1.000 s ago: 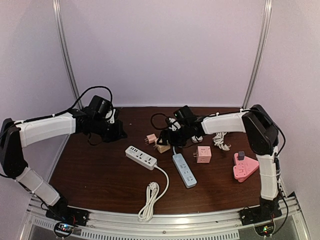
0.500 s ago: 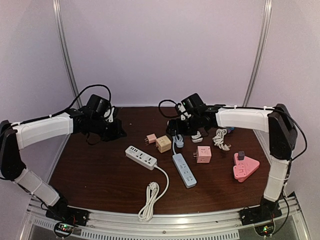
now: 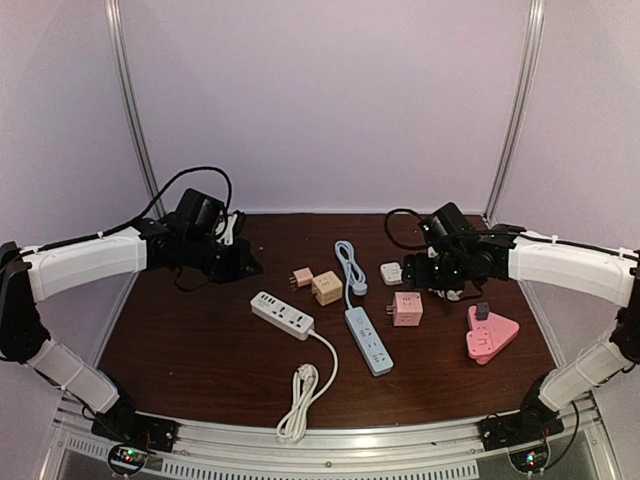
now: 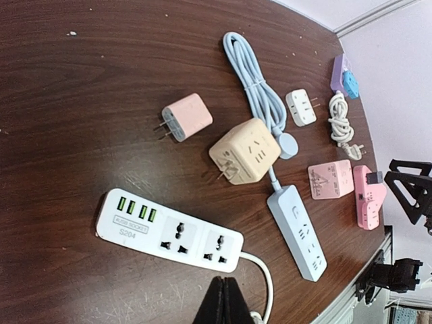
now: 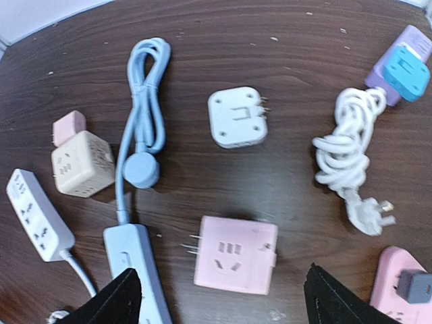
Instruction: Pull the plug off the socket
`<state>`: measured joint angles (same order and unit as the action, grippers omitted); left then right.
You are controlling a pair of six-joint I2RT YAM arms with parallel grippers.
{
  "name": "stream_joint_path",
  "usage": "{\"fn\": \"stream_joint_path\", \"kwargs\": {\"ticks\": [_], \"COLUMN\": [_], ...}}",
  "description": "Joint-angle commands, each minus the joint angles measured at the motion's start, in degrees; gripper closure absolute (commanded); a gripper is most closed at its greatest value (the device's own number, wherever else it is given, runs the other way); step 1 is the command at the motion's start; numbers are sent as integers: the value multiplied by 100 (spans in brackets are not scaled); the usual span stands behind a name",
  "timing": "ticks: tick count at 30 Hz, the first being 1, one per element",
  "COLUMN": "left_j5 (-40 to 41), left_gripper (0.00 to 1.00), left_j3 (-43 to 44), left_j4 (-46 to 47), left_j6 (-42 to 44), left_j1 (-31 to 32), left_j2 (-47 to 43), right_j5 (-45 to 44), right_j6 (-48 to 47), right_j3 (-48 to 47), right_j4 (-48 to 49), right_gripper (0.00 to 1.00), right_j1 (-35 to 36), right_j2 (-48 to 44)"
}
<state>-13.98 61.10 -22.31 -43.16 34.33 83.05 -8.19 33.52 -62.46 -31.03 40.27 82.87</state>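
The right gripper moves toward the right in the top view and down around the small grey plug next, since it stands in the pink triangular socket.
A pink triangular socket lies at the right of the table with a small grey plug standing in it; both also show in the right wrist view, socket and plug, at the lower right corner. A purple socket with a blue plug lies farther back. My right gripper hangs open above a pink cube socket, its fingers wide either side and touching nothing. My left gripper is shut and empty, over the near edge of the white power strip.
A blue power strip with its coiled cable lies mid-table. A beige cube socket, a small pink adapter, a white adapter and a bundled white cord lie around it.
My right arm has swung from the beige cube at mid-table to the right, over the pink cube. The blue cable is now uncovered. My left arm has barely moved.
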Motion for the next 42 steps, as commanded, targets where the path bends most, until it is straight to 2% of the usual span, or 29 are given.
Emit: {"fn": "stream_joint_path", "kwargs": {"ticks": [1, 6, 9, 14, 21, 42], "left_j5": [-147, -222, -256, -242, -209, -136], "left_gripper": [100, 100, 100, 100, 100, 100], "left_j3": [115, 163, 181, 198, 200, 253], "left_j4": [252, 252, 239, 185, 172, 181], "left_j6": [123, 142, 149, 172, 159, 68], "left_j1": [78, 117, 135, 153, 162, 180], "left_j2": [-34, -43, -19, -10, -43, 54], "right_j5": [-1187, -1817, -1894, -1572, -710, -781], "right_j6": [574, 896, 888, 439, -232, -607], "right_j3": [481, 890, 1139, 1484, 1778, 1754], "right_j4": [-964, -1611, -1704, -1359, -540, -378], "right_gripper": [16, 20, 22, 26, 35, 64], "right_j1": [27, -154, -455, -1120, -1838, -1953], "right_j2": [-583, -984, -1225, -1423, -1202, -392]}}
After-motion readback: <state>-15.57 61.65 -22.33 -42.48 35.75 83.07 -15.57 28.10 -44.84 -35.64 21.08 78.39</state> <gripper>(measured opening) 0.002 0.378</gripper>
